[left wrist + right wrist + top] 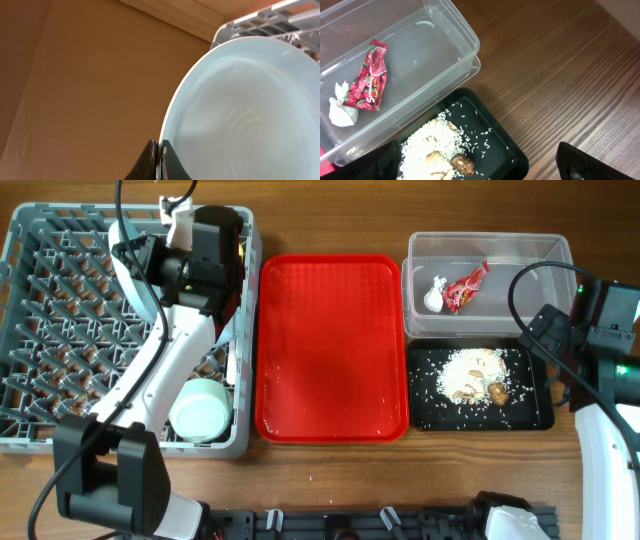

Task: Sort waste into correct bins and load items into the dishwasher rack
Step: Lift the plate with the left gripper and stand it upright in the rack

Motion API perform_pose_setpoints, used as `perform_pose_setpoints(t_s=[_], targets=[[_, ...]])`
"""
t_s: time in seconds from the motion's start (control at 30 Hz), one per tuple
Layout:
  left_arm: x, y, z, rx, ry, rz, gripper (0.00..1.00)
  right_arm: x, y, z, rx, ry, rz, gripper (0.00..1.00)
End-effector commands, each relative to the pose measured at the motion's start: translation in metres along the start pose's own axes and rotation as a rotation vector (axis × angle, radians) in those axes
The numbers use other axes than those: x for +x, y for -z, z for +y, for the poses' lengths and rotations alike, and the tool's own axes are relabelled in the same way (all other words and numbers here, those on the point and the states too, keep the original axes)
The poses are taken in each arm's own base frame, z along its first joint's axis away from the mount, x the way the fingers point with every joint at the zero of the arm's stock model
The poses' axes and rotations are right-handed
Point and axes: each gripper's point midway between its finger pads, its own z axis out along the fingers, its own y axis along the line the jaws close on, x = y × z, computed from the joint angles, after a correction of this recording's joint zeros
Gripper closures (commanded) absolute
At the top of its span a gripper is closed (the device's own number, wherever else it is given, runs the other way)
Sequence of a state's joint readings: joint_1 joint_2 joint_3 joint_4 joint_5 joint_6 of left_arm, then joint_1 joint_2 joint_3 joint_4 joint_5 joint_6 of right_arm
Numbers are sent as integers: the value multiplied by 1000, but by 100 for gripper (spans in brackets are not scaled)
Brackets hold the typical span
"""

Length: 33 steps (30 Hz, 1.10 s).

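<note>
The robot should next lower its left gripper slightly toward the red tray and release the plate's rim, as the rack's wires by that tray (207,364) stand below the gripper.
My left gripper (160,161) is shut on the rim of the light blue plate (240,115), held on edge over the right side of the grey dishwasher rack (60,300); the plate shows as a thin sliver in the overhead view (229,330). A pale green bowl (203,410) sits in the rack's front right corner. The clear tub (520,250) holds the red wrapper (466,286) and the white tissue wad (434,297). The black tray (530,415) holds the rice scraps (472,372). My right gripper (480,167) is open and empty above the black tray's right end. Cup, fork and spoon are hidden.
The flat red tray (333,345) lies between the rack and the two bins. A few rice grains lie on the table in front of the trays. My left arm crosses the rack diagonally. Bare wooden table shows right of the bins (570,75).
</note>
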State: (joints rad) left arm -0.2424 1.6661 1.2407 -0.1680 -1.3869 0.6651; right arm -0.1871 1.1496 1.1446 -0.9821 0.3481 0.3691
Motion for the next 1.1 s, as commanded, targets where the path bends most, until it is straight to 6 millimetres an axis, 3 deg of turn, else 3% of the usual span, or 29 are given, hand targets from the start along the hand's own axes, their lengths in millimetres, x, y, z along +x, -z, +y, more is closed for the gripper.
perform_pose_setpoints(t_s=[0.0, 0.3, 0.4, 0.5, 0.57, 0.63, 0.77, 0.83, 0.9, 0.93, 0.97, 1.07], targets=[[-1, 10, -14, 60, -37, -33, 96, -5, 4, -2, 2, -5, -19, 0], [17, 40, -77, 298, -64, -89, 95, -4, 4, -2, 2, -5, -19, 0], [12, 75, -108, 473, -46, -151, 87, -5, 4, -2, 2, -5, -19, 0], [6, 103, -120, 544, -32, -200, 69, -5, 4, -2, 2, -5, -19, 0], [2, 122, -124, 562, -47, -242, 25, -4, 4, -2, 2, -5, -19, 0], [-2, 130, -123, 569, -39, -263, 20, -4, 4, -2, 2, -5, -19, 0], [-19, 134, -93, 598, 196, -267, 16, -4, 4, -2, 2, -5, -19, 0], [-32, 157, -71, 832, 382, -263, 16, -5, 4, -2, 2, -5, -19, 0], [-44, 176, -37, 1127, 606, -227, 16, -5, 4, -2, 2, -5, -19, 0], [-48, 178, -18, 1231, 693, -225, 12, -4, 4, -2, 2, -5, -19, 0], [-50, 168, 13, 1320, 831, -214, 0, -4, 4, -2, 2, -5, -19, 0], [-23, 103, 71, 1284, 1066, -156, 0, -5, 4, -2, 2, -5, -19, 0]])
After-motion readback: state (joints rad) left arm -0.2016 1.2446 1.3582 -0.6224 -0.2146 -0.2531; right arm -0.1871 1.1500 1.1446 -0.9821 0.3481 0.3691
